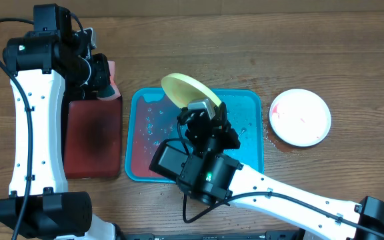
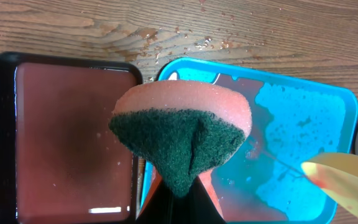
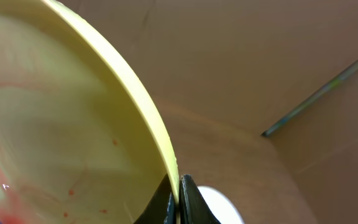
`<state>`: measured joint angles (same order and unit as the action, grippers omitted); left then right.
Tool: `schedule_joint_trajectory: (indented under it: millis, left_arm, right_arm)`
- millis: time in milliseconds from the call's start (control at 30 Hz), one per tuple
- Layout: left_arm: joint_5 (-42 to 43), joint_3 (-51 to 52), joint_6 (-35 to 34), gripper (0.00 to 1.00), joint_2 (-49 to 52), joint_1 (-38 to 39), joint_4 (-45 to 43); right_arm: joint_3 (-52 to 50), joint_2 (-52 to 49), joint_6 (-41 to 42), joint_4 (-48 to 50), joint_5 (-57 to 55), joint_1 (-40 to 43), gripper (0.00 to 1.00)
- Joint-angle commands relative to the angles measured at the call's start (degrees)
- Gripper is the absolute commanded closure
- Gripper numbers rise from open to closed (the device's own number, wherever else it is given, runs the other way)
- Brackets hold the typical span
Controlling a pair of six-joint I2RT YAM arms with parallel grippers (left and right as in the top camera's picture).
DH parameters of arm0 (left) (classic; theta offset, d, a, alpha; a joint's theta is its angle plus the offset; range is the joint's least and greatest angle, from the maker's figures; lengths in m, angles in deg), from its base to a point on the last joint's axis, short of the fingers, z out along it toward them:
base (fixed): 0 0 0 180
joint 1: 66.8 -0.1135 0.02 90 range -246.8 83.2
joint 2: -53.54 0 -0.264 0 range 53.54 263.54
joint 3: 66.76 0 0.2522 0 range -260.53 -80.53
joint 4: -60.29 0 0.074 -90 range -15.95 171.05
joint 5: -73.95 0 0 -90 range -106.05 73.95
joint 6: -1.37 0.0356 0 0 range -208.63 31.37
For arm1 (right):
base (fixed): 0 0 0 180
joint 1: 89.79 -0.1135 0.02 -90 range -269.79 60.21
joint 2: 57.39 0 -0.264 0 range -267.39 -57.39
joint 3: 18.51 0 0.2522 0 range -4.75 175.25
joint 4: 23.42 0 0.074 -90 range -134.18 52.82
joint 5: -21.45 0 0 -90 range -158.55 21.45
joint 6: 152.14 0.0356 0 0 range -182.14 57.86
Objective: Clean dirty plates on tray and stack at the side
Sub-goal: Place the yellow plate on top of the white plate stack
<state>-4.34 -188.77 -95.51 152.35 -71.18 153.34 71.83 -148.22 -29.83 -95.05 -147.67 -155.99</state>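
Note:
My right gripper should swing over the cream plate [image 1: 301,117] next, since that plate is flat and uncovered beside the tray. Then it should turn the yellow-green plate [image 1: 184,89] level, lower it and release its rim.
My right gripper [image 1: 204,107] is shut on the rim of the yellow-green plate [image 1: 184,89] and holds it tilted on edge above the far side of the turquoise tray [image 1: 249,113]. The right wrist view shows the fingers [image 3: 179,200] pinching that plate [image 3: 61,118], which has thin red smears inside. A cream plate [image 1: 301,117] with faint red smears lies flat on the table right of the tray. My left gripper [image 1: 102,77] is shut on a pink sponge with a green scouring face [image 2: 182,137], above the far end of the dark red tray. The light blue plate is out of view.
A black-rimmed dark red tray [image 1: 92,140] lies left of the turquoise tray; it also shows in the left wrist view [image 2: 73,137]. Reddish water pools in the turquoise tray [image 2: 309,118]. Water drops and a red wet patch lie on the wood around it.

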Motion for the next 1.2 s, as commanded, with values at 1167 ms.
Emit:
schedule_joint_trajectory:
  millis: [1167]
  left_arm:
    - [-11.43,0.26,-4.57,0.95,0.39,-0.22,4.17]
  right_arm:
    - [0.39,2.95,-2.40,2.97,85.94,47.17,0.96]
